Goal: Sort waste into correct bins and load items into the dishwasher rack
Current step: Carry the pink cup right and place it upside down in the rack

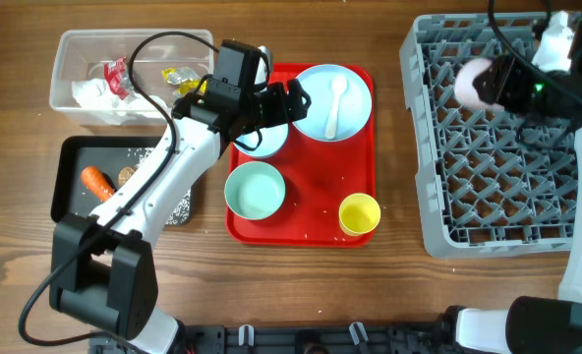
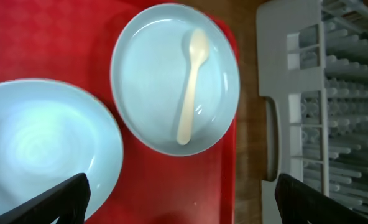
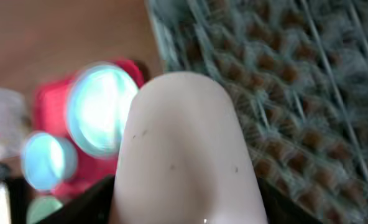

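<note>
Next, my right gripper brings the pink cup back and down inside the rack's near edge, since the near end of the grey dishwasher rack (image 1: pixel 497 157) stands empty.
My left gripper (image 1: pixel 289 101) (image 2: pixel 184 202) is open and empty above the red serving tray, between a light blue bowl (image 1: pixel 260 141) (image 2: pixel 41 149) and the light blue plate (image 1: pixel 316 88) (image 2: pixel 153 81). The white spoon (image 1: pixel 335 103) (image 2: pixel 190 84) lies on the plate. A second bowl (image 1: pixel 255 190) and the yellow cup (image 1: pixel 359 213) stand on the tray's front half. My right gripper (image 1: pixel 490 84) is shut on the pink cup (image 1: pixel 471 84) (image 3: pixel 184 149), held above the back left of the grey dishwasher rack (image 1: pixel 497 157) (image 3: pixel 296 93).
The clear tub (image 1: pixel 70 59) at the back left holds a white napkin (image 1: pixel 94 93) and red and yellow wrappers. The black tray (image 1: pixel 70 152) in front of it holds the carrot (image 1: pixel 98 182), a brown lump (image 1: pixel 126 175) and rice grains. The left arm crosses above both.
</note>
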Available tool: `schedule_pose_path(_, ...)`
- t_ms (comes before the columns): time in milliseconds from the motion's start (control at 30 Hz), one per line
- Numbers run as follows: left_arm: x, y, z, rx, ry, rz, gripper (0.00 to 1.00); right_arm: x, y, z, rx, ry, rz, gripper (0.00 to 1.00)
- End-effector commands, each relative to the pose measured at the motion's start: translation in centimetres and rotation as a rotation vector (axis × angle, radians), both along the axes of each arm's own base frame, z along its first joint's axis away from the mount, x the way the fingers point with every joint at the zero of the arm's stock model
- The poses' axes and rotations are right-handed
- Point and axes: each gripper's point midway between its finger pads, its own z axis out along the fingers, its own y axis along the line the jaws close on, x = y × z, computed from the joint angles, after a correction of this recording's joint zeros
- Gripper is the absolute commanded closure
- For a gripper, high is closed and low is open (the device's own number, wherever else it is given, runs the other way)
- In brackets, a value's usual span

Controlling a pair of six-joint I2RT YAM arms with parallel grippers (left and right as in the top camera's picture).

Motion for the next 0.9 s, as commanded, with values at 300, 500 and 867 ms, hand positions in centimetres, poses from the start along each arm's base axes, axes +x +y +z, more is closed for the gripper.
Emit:
schedule_pose_path(300,-0.3,1.2,-2.5,0.085,0.062,0.030,0.07,-10.7,-11.6,-5.1,-0.014,0.370,-0.442,0.52)
schedule_pose_path(500,-1.0,1.5,-5.0,0.125,0.119,0.007,0.05,-12.9,-11.5,-9.5,-0.007,0.528,-0.493,0.52)
schedule_pose_path(867,-1.9,1.9,-6.0,0.158,0.160,-0.017,0.06,-14.7,-11.3,-13.6,-0.007,0.651,-0.540,0.51)
